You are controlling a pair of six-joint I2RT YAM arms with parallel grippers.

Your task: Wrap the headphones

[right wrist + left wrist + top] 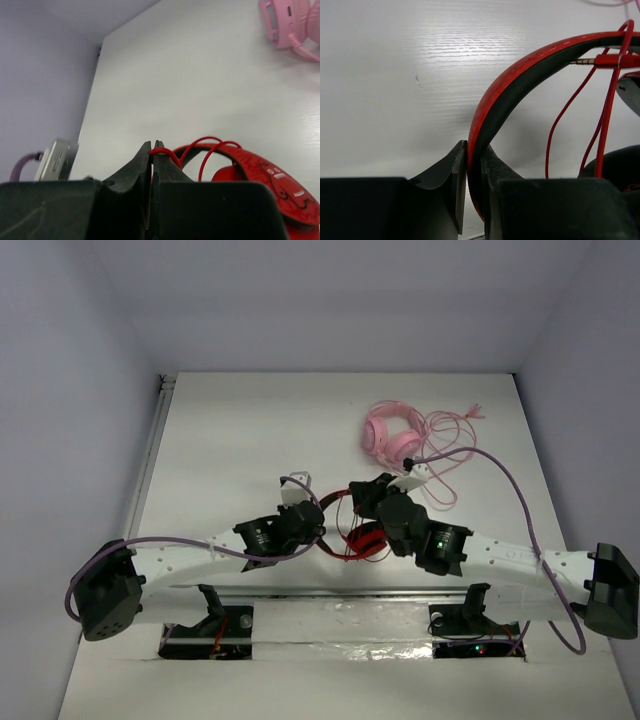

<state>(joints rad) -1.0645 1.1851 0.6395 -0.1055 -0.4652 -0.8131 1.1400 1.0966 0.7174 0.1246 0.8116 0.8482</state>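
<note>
The headband hangs above the table. Next, my left gripper moves outward and down, lowers the headband (520, 75) onto the bare white table and releases it there.
The red headphones (368, 540) lie between my two arms in the top view, their thin red cable (336, 512) looping beside them. My left gripper (475, 160) is shut on the red-and-black headband (520, 75), which arches up and to the right from its jaws. Cable strands (560, 120) hang under the band and the jack plug (607, 61) shows at the right. My right gripper (152, 147) is shut on a loop of the red cable (167, 151), just left of a red ear cup (270, 185). From above, my left gripper (322, 532) and right gripper (358, 496) stand close together.
Pink headphones (390, 430) with a tangled pink cable (450, 440) lie behind the red ones at the back right; they show too in the right wrist view as pink headphones (285, 22). White table (230, 440) stretches to the left and back. Walls close three sides.
</note>
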